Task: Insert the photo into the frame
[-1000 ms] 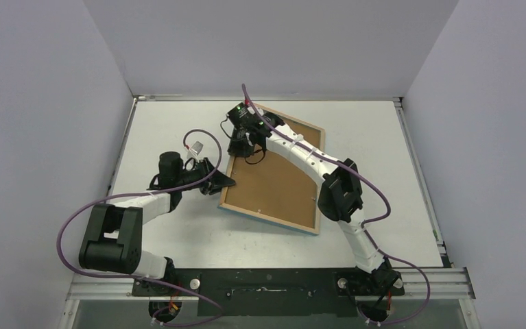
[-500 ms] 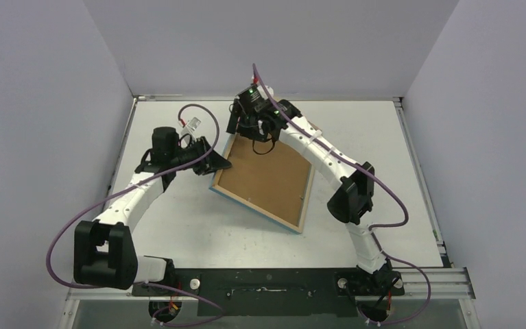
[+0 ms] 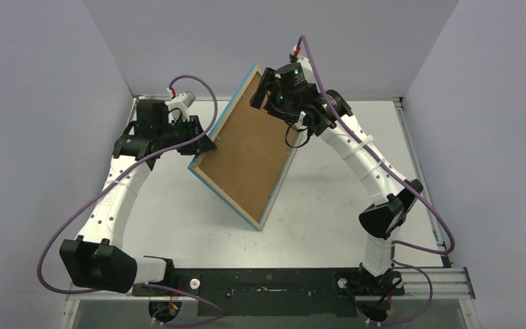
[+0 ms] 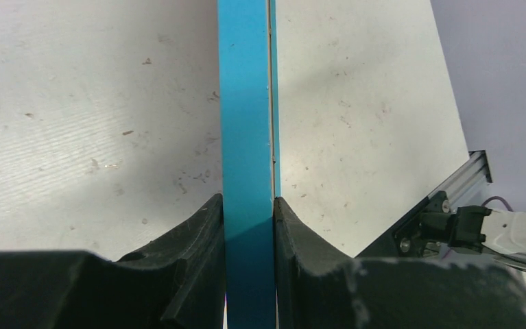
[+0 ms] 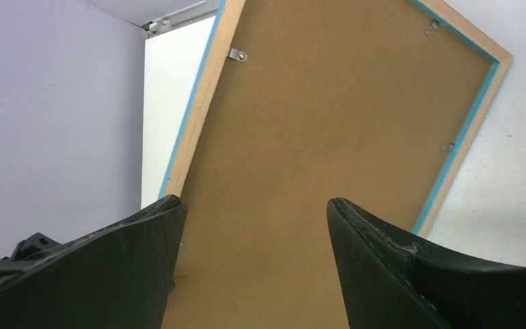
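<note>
The frame's brown backing faces up, so my left gripper will next move the frame's turquoise edge point(image 3: 215, 128) point(image 4: 249, 199) to the right in the top view, tip the frame upright and let go of it.
The frame point(image 3: 243, 154) is lifted off the table and steeply tilted, with its brown backing board facing the camera and its lower corner near the table. My left gripper point(image 3: 205, 142) is shut on the frame's left edge. In the left wrist view the turquoise edge point(image 4: 246, 103) runs straight up between the left gripper's point(image 4: 249, 212) two pads. My right gripper point(image 3: 265, 89) hovers open at the frame's top corner. Its wrist view shows the backing point(image 5: 335, 123) behind the right gripper's point(image 5: 253, 205) spread fingers. The photo is out of view.
Small metal clips point(image 5: 238, 54) sit along the inner edge of the frame's back. The white table point(image 3: 356, 185) is walled on three sides. A metal rail point(image 3: 424, 277) with the arm bases runs along the near edge.
The frame has risen from a slight tilt to a steep one, carried up and back by the left gripper. The right gripper has opened and lifted to the frame's top corner.
</note>
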Robot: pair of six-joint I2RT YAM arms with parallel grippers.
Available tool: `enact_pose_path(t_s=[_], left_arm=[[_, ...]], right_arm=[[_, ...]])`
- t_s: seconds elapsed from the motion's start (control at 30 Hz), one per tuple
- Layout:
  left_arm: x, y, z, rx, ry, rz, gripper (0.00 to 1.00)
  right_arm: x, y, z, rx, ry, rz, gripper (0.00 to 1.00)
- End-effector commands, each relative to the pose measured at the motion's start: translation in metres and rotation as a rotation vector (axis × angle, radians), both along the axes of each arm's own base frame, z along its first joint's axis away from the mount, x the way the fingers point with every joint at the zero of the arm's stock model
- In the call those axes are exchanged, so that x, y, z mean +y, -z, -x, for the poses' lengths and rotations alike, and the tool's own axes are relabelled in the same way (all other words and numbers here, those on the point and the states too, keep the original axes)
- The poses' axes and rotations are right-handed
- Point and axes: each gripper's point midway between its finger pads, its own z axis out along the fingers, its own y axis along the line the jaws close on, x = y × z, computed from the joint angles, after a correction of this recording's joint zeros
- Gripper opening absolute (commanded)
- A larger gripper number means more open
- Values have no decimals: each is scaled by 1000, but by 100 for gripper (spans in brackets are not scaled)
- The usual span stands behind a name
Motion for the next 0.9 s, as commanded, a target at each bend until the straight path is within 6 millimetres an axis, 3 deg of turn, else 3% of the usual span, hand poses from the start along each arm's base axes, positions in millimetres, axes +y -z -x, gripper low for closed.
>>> enact_pose_path(t_s=[0.0,0.13,0.27,0.5,0.77,0.87], left_arm=[[13,-51,-18,-213,-12,-108,0],[-8,-70,-23,-286,29,-130,0],[-30,-71,-17,-339,85,-202,0],[-47,-74,-10,-392,94,-354,0],[-65,-71,-2,-441,149,-395,0],[-76,-68,5,-474,189,-414,0]], right_arm=[[-4,-13,6,-13,17,-63,76],[-2,-1,12,30,29,-107,77],[-1,-9,13,32,43,-155,77],[-34,-43,17,-47,197,-294,77],[-76,-48,24,-138,344,-327,78],[-80,-49,23,-141,340,-309,79]])
